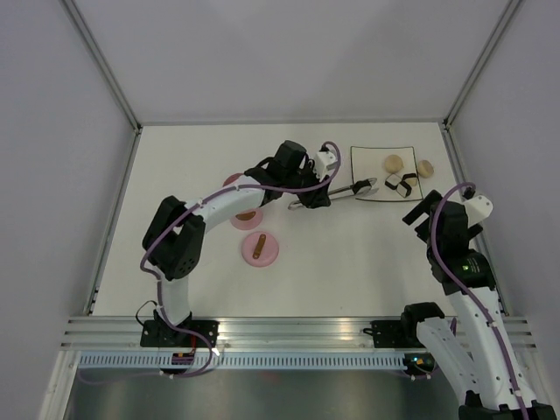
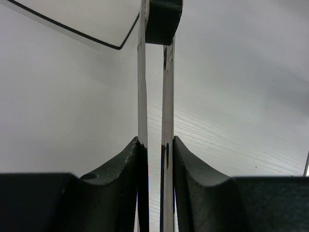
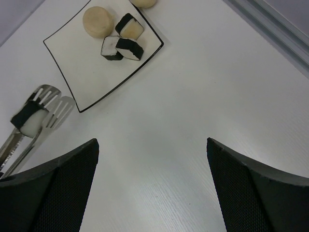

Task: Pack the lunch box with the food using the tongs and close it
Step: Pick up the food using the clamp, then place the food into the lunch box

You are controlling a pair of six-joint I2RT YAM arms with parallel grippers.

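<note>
Next, my left gripper needs to carry the tongs to the left in the top view, the tongs' tips over the lunch box's pink rim (image 1: 233,178), then release it, since they pinch a cube.
My left gripper (image 1: 311,194) (image 2: 155,141) is shut on the two arms of the silver tongs (image 1: 343,191) (image 2: 142,72). The tong tips pinch a white-and-black cube (image 1: 365,185) (image 3: 29,118) just off the left edge of the white plate (image 1: 367,157) (image 3: 91,82). On the plate lie a beige ball (image 1: 394,163) (image 3: 98,21) and more cubes (image 1: 399,184) (image 3: 120,47). Another beige ball (image 1: 425,167) sits at the plate's right edge. The pink lid (image 1: 261,248) with its brown handle lies flat. A pink round piece (image 1: 233,181) is mostly hidden behind my left arm. My right gripper (image 1: 420,210) (image 3: 152,142) is open over bare table.
More of the same pink piece (image 1: 245,219) shows from under my left forearm, between the lid and the hidden pink edge. Metal frame rails run along both sides and the back of the white table (image 1: 350,262). The arm bases stand at the near edge.
</note>
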